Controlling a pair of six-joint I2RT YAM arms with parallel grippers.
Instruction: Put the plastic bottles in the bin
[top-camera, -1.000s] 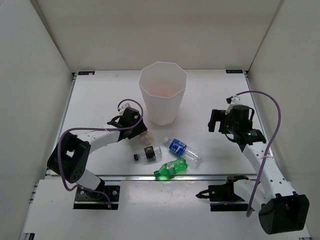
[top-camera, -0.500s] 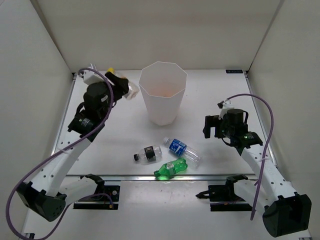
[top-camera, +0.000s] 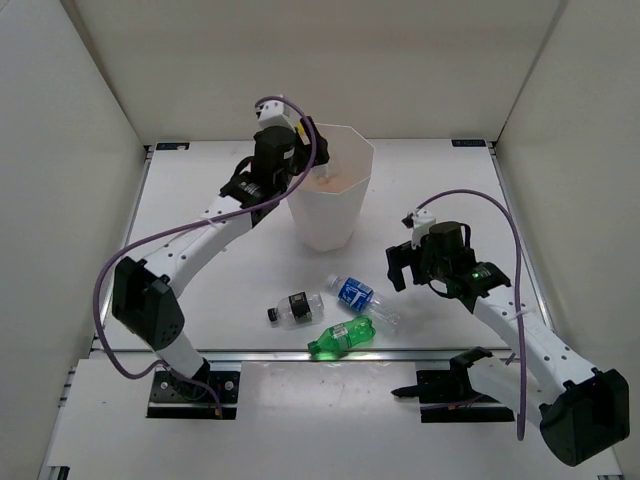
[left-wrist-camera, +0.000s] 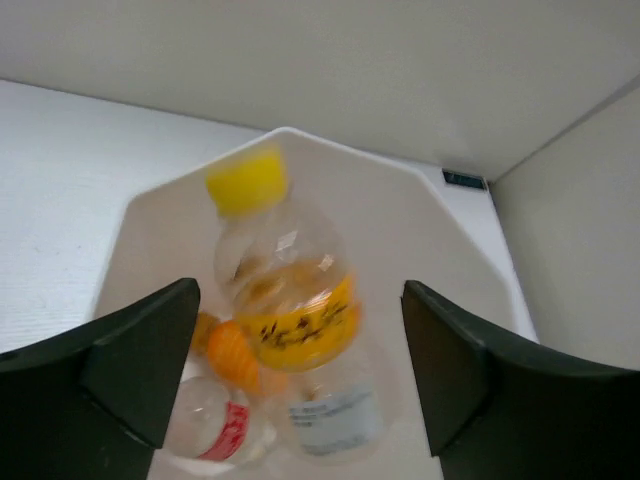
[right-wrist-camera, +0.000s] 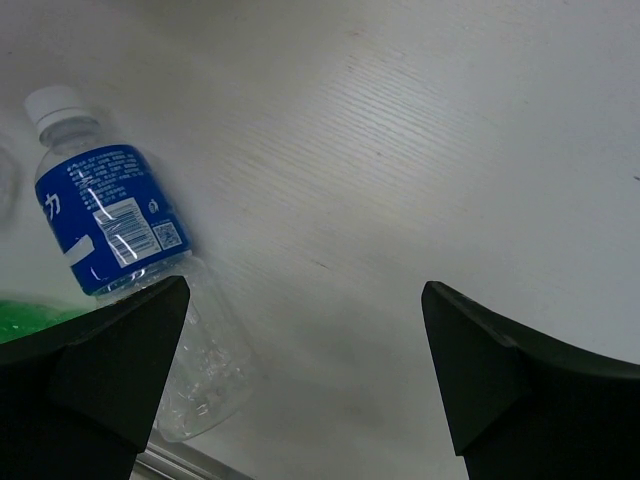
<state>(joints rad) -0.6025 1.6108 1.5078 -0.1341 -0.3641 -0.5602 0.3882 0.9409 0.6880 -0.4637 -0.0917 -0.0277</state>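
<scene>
My right gripper lowers leftward in the top view onto the blue label's bottom edge next, as the clear bottle lies below it on that side.
My left gripper hangs over the mouth of the white faceted bin. In the left wrist view this gripper is open. The clear yellow-capped bottle is blurred between its fingers with a gap on each side, above the bin. An orange bottle and two clear ones lie inside. On the table lie a blue-label bottle, a black-capped bottle and a green bottle. My right gripper is open, just right of the blue-label bottle, holding nothing.
White walls enclose the table on three sides. A metal rail runs along the near edge, close to the green bottle. The bin stands at the back centre.
The left arm lifted the yellow-capped bottle from the table, swung it up over the bin and opened its jaws. The right gripper moved left towards the blue-label bottle.
</scene>
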